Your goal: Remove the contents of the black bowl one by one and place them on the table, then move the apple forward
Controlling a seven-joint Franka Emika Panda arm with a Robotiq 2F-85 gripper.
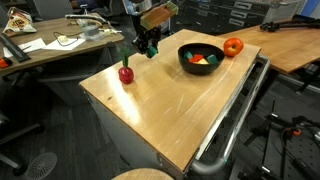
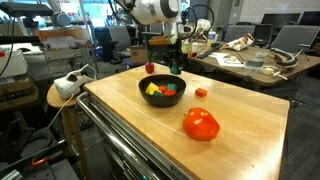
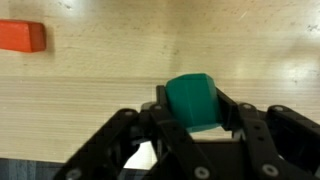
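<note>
The wood below the green cube is empty beside the black bowl, so I will next lower my gripper a little toward the bare tabletop there and release the cube.
My gripper (image 3: pixel 195 118) is shut on a green cube (image 3: pixel 193 98) and hangs just above the light wood table (image 1: pixel 160 110). In an exterior view the gripper (image 1: pixel 150 50) is between the dark red fruit with a green stem (image 1: pixel 126 72), which stands on the table, and the black bowl (image 1: pixel 200 57). A yellow block (image 2: pixel 152 90) and a green cube (image 2: pixel 168 90) lie in the bowl (image 2: pixel 140 88). An orange-red cube (image 2: pixel 201 92) rests on the table beside the bowl and shows at the wrist view's top left (image 3: pixel 20 37). The apple (image 2: pixel 201 124) sits near the bowl.
A grey metal rail (image 1: pixel 235 115) runs along one table edge. A cluttered wooden desk (image 1: pixel 60 45) stands behind the table. A round stool (image 2: pixel 62 95) holding a white device is beside it.
</note>
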